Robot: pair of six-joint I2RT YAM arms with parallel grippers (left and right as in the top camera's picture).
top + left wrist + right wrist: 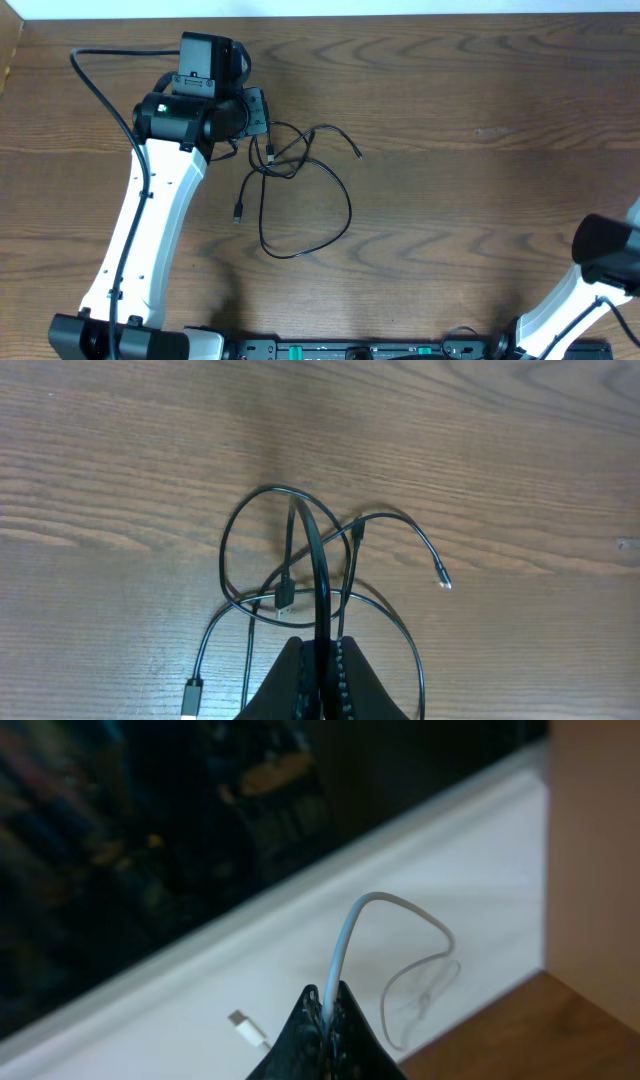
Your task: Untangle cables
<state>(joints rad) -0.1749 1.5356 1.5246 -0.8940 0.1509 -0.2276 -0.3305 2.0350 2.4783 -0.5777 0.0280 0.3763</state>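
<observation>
The bare wood of the tabletop lies below the white cable (345, 935) and clear of the black tangle, so the right gripper needs to lower toward the wood and release the cable.
Thin black cables (300, 190) lie looped and crossed on the wooden table (470, 160) left of centre. My left gripper (257, 112) is at the tangle's top edge, shut on one black cable (322, 575); the loops and small plug ends (282, 598) spread beyond its fingers (322, 660). A white cable (345, 935) with a white plug (245, 1025) shows only in the right wrist view, arching up from my right gripper (327, 1000), which is shut on it past the overhead view's right edge. In the overhead view only the right arm (605, 245) shows at the right edge.
The left arm (150, 220) stretches from the front edge up to the tangle. A thick black arm cable (100, 85) curves at the far left. The right wrist view shows a white ledge (200, 980) and dark background off the table.
</observation>
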